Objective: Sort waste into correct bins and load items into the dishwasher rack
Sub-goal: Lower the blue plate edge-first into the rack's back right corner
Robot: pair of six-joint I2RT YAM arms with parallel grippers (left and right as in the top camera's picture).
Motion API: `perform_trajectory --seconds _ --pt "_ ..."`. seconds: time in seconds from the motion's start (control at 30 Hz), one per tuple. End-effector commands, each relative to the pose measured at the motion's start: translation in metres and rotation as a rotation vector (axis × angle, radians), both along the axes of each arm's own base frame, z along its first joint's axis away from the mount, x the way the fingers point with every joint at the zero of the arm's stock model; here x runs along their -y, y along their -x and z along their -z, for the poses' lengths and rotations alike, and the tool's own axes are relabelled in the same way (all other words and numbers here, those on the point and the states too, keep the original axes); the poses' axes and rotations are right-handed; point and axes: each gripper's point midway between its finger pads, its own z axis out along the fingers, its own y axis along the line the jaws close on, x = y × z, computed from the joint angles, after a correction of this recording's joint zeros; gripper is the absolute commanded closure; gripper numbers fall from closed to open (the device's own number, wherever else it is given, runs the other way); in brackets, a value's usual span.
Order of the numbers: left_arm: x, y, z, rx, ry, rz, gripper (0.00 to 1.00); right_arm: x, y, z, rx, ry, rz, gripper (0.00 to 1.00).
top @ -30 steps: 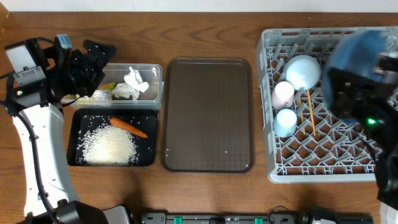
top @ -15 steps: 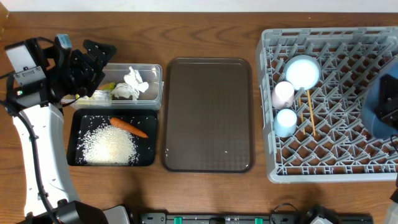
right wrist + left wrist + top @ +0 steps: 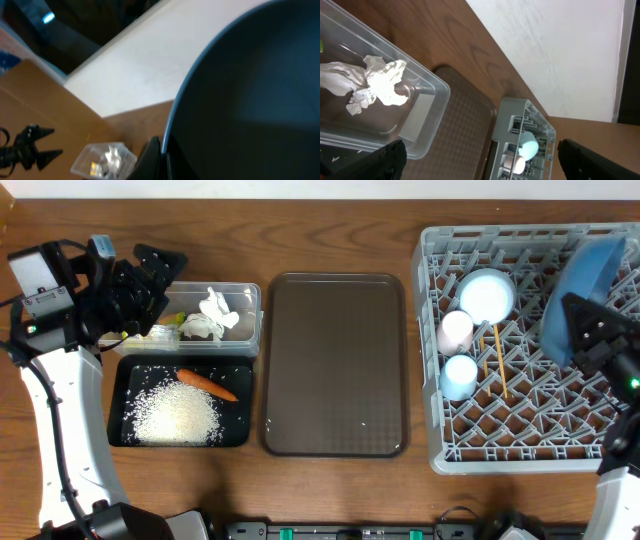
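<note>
Next I need to lower the dark blue plate (image 3: 583, 280) in my right gripper with a slight tilt down onto the empty end of the rack, clear of the bowl and cups.
My right gripper (image 3: 578, 320) is shut on the rim of the dark blue plate (image 3: 583, 280), held on edge over the right side of the grey dishwasher rack (image 3: 440, 450). The plate fills the right half of the right wrist view (image 3: 250, 90). In the rack stand the light blue bowl (image 3: 486, 294), the pink cup (image 3: 455, 331), the light blue cup (image 3: 460, 374) and the chopsticks (image 3: 494, 358). My left gripper (image 3: 150, 272) is open and empty over the left end of the clear container (image 3: 246, 330), which holds the white tissue (image 3: 213, 314) and the wrapper (image 3: 163, 331). The black tray (image 3: 118, 412) holds rice (image 3: 178, 418) and the carrot (image 3: 207, 385).
The dark brown serving tray (image 3: 334, 364) lies between the bins and the rack. The table's wooden top shows around everything. In the left wrist view the tissue (image 3: 375, 82) lies in the container and the rack (image 3: 520, 145) stands beyond the brown tray.
My right arm has moved the plate from the rack's upper right, down and out past the right edge, then back over the rack's right side, on edge. The left arm has not moved.
</note>
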Motion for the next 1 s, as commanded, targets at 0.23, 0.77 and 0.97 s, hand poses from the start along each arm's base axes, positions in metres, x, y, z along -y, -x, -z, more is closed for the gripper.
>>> perform_trajectory --seconds 0.23,0.77,0.97 --pt "-0.001 0.0 0.001 -0.005 0.003 -0.007 0.02 0.001 -0.005 0.05 0.009 -0.047 0.032 0.99" --pt "-0.001 0.0 0.001 -0.005 0.003 -0.007 0.02 0.029 -0.053 0.061 0.147 -0.238 -0.044 0.99" --pt "-0.001 0.0 0.001 -0.005 0.003 -0.007 0.02 0.039 -0.064 0.079 0.179 -0.287 -0.042 0.99"
